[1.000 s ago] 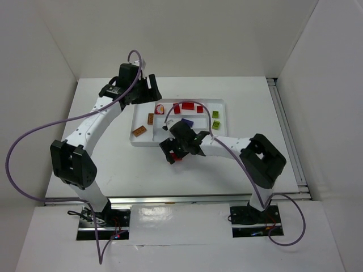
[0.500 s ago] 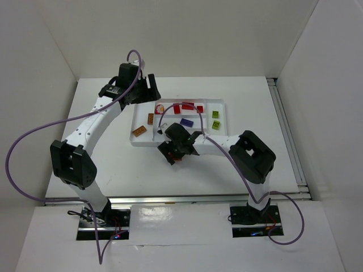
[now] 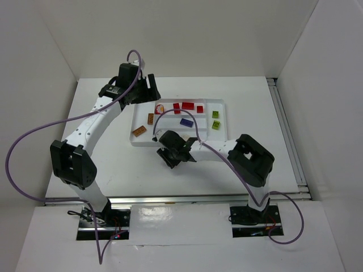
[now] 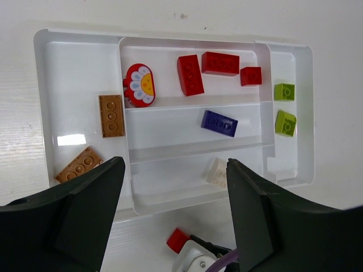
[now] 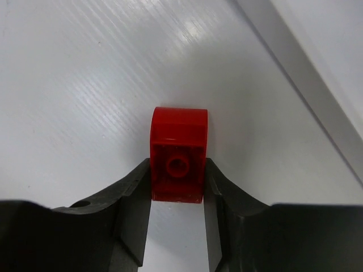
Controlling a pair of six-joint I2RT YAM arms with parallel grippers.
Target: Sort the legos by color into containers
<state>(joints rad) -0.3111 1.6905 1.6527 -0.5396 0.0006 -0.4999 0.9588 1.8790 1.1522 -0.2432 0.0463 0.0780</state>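
Observation:
My right gripper lifts the red brick next, carries it outward to the gap (image 3: 168, 106) beside the flower piece and releases it, since that slot holds the red legos.
On the table just in front of the white tray (image 4: 39, 85) lies a red lego (image 5: 177, 153), and my right gripper (image 5: 177, 168) is shut on it, both fingers pressed to its sides. In the top view the right gripper (image 3: 170, 160) hides that brick. In the tray's top middle slot lie several red legos (image 4: 190, 75), in the slot below a blue one (image 4: 219, 123), and in the lowest slot a cream one (image 4: 216, 172). Two orange-brown legos (image 4: 111, 115) lie in the left end section and two lime green ones (image 4: 284, 92) in the right. My left gripper (image 4: 174, 167) hangs open and empty above the tray.
The tray's near wall (image 3: 148, 144) runs close behind the right gripper. A red piece with a flower face (image 4: 139, 85) sits at the left end of the top slot. A metal rail (image 3: 286, 130) lines the table's right edge. White walls enclose the table.
My right gripper slid left along the tray's front and closed from wide open onto the red lego. The left arm stayed in place.

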